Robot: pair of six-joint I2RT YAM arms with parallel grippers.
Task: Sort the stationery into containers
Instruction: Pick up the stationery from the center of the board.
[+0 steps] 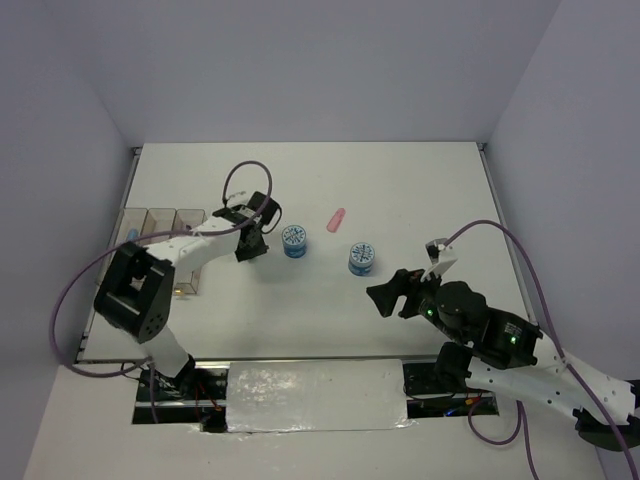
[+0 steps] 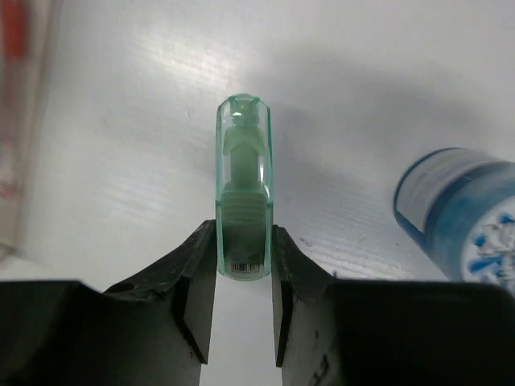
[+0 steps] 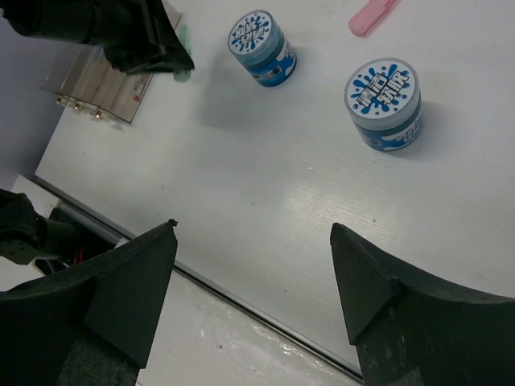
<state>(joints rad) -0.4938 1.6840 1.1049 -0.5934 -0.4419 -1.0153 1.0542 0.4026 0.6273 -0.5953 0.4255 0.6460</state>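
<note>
My left gripper swings over the bin with the light-blue item next and releases the green bar, as that bin lies to its left in the top view.
My left gripper point(image 1: 250, 240) is shut on the near end of a green oblong bar point(image 2: 244, 185), which points away from its fingertips point(image 2: 244, 245) over the white table. Its tip also shows in the right wrist view point(image 3: 183, 74). Two blue tubs with patterned white tops point(image 1: 294, 240) point(image 1: 362, 257) stand mid-table; one is just right of the left gripper point(image 2: 467, 213). A pink bar point(image 1: 336, 219) lies behind them. The amber-tinted bins point(image 1: 160, 222) stand at the far left, beside the left arm. My right gripper point(image 1: 395, 295) is open and empty, near the front, below the right tub point(image 3: 384, 100).
A red pen point(image 2: 14, 40) lies blurred inside a bin at the left wrist view's left edge. A light-blue item point(image 1: 131, 234) shows in the leftmost bin. The table's front edge point(image 3: 241, 301) runs under the right gripper. Walls enclose the table on both sides.
</note>
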